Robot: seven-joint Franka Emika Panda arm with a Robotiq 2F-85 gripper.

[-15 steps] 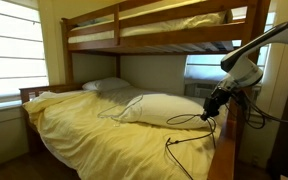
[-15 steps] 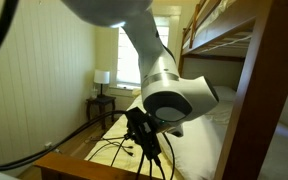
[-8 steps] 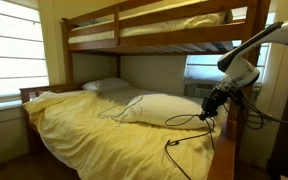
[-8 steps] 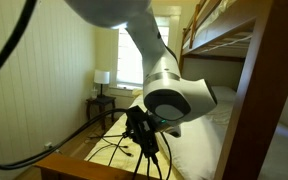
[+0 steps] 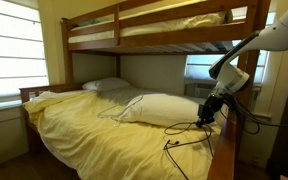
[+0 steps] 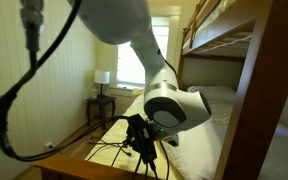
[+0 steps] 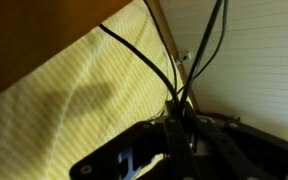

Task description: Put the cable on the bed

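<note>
The cable in my gripper still hangs by the bar of the bed's footboard. My gripper will move outward and down toward the yellow sheet (image 5: 174,139) beside the white pillow next.
My gripper (image 5: 209,113) hangs over the foot end of the bed (image 5: 94,125), the lower bunk with a rumpled pale yellow sheet and white pillows. It is shut on the thin black cable (image 5: 181,142), whose loops dangle down to the sheet. In an exterior view the gripper (image 6: 141,142) is seen from close by with cable strands (image 6: 109,150) spreading below it. In the wrist view the cable (image 7: 144,63) runs up from between my shut fingers (image 7: 176,108) across the yellow sheet (image 7: 64,90).
The wooden footboard rail (image 5: 224,150) stands just below and beside my gripper. The upper bunk (image 5: 154,30) is overhead. A bed post (image 6: 269,110) is at the near side. A nightstand with a lamp (image 6: 101,85) stands by the window.
My arm has moved lower and slightly toward the bed, carrying the cable down with it. The cable loops now hang closer to the sheet.
</note>
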